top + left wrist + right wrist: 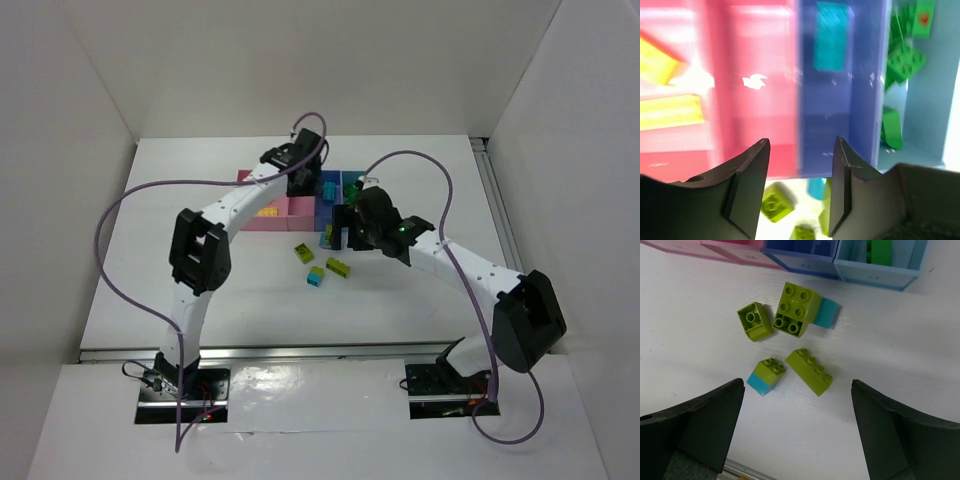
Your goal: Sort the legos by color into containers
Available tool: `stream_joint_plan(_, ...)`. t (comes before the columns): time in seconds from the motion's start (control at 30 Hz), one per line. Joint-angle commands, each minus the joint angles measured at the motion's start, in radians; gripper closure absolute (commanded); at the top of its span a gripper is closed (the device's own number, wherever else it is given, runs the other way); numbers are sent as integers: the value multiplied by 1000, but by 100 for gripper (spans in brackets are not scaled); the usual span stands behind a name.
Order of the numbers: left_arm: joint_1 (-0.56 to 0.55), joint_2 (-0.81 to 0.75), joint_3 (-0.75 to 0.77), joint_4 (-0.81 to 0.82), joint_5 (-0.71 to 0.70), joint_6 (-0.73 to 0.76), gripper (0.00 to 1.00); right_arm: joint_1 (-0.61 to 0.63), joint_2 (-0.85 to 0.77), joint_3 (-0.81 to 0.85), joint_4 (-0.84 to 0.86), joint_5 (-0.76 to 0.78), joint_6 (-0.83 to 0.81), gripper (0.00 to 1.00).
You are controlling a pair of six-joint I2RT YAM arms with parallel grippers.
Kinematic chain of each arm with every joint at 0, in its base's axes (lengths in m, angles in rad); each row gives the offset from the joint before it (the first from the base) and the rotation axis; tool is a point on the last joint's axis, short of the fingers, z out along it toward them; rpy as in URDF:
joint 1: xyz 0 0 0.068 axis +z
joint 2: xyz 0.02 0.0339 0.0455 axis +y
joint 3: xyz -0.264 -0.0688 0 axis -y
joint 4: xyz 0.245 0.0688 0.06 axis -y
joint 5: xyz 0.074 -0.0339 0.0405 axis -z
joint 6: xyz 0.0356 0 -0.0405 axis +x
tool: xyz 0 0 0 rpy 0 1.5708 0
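Note:
I will next move my right gripper down and to the left in the top view and turn it to straddle the lime block (328, 233) (798, 310), since the block lies that way.
The containers (300, 207) stand in a row at the back: two pink bins (755, 75), a blue-violet bin (840, 115) holding a cyan lego (830, 35), and a light blue bin (925, 125) with dark green legos (902, 60). Yellow legos (670, 112) lie in the left pink bin. My left gripper (800, 185) hovers open and empty over the bins' near wall. On the table lie a lime brick (755, 320), a lime block joined to a cyan piece (797, 310), a lime-on-cyan brick (766, 376) and a long lime brick (809, 372). My right gripper (797, 410) hangs wide open above them.
The loose legos (315, 262) sit just in front of the bins, between the two arms. White walls close in the table on the left, back and right. A metal rail (300, 352) runs along the near edge.

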Motion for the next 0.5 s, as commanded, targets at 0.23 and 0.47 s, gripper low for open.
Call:
stream_joint_plan(0.23,239,-362,-173,-31,28,8,43,70,173,122,66,161,126,6)
stream_joint_plan(0.47,273,-452,-353,32,48,17,43,79,322,233,57,252,126,15)
